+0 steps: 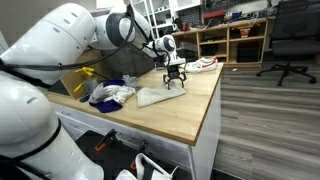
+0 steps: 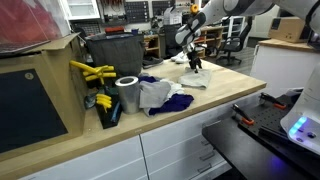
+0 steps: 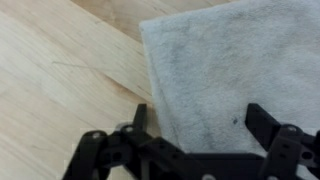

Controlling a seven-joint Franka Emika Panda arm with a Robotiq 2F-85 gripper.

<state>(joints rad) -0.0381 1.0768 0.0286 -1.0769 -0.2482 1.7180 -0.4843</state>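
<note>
The gripper stays low over the cloth's far end [image 1: 175,84] [image 3: 188,113] next and closes its fingers across the cloth's edge. One finger is just outside that edge and one over cloth.
A grey-white cloth [image 3: 225,60] lies flat on the wooden table [image 3: 60,70]. In the wrist view my gripper [image 3: 198,122] hangs open just above the cloth, one finger near its left edge and one over its middle, with nothing between them. In both exterior views the gripper [image 1: 175,79] [image 2: 196,66] points down over the cloth [image 1: 158,96] [image 2: 192,78], close to its far end.
A heap of white and blue rags [image 1: 110,93] [image 2: 160,96] lies beside the cloth. A metal canister [image 2: 127,93], yellow-handled tools [image 2: 92,72] and a dark bin [image 2: 112,50] stand at one end. Shelves [image 1: 235,40] and an office chair [image 1: 290,40] stand beyond the table.
</note>
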